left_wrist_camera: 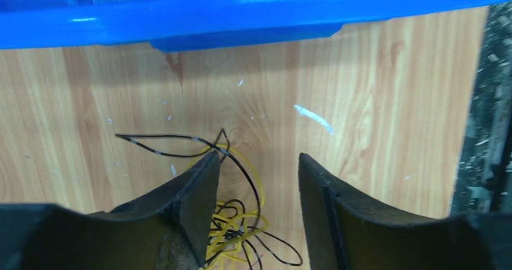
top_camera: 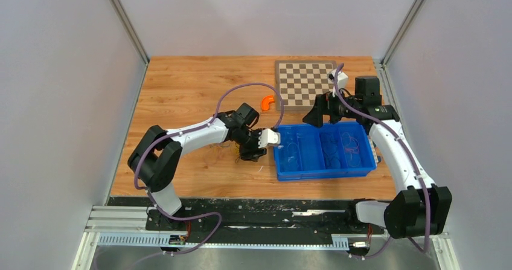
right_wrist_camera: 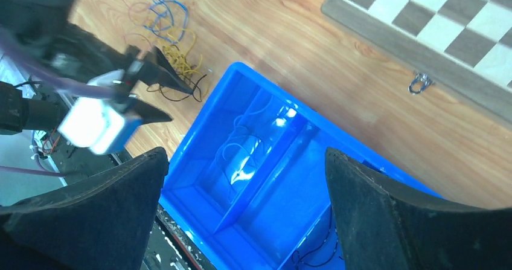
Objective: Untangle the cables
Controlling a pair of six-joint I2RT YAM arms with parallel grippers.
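The yellow cable loops get my right gripper next, as it goes left in the top view past the bin (top_camera: 323, 174). Pieces of yellow and black cable tangle together.
A tangle of yellow and black cables (left_wrist_camera: 236, 228) lies on the wooden table just left of the blue bin (top_camera: 323, 174). My left gripper (left_wrist_camera: 258, 156) hangs low over it, jaws apart, with the wires between the fingers and close to the left one; nothing is pinched. In the right wrist view the same heap (right_wrist_camera: 175, 52) also shows blue and reddish strands beside the left gripper (right_wrist_camera: 158, 83). My right gripper (right_wrist_camera: 246, 152) is open and empty above the bin, where a black wire (right_wrist_camera: 314, 255) and faint loops (top_camera: 349, 144) lie in separate compartments.
A checkerboard (top_camera: 305, 84) lies at the back of the table, with an orange piece (top_camera: 267, 102) to its left and a small metal shackle (right_wrist_camera: 416, 83) at its edge. The table's front edge (top_camera: 241, 199) runs just below the bin.
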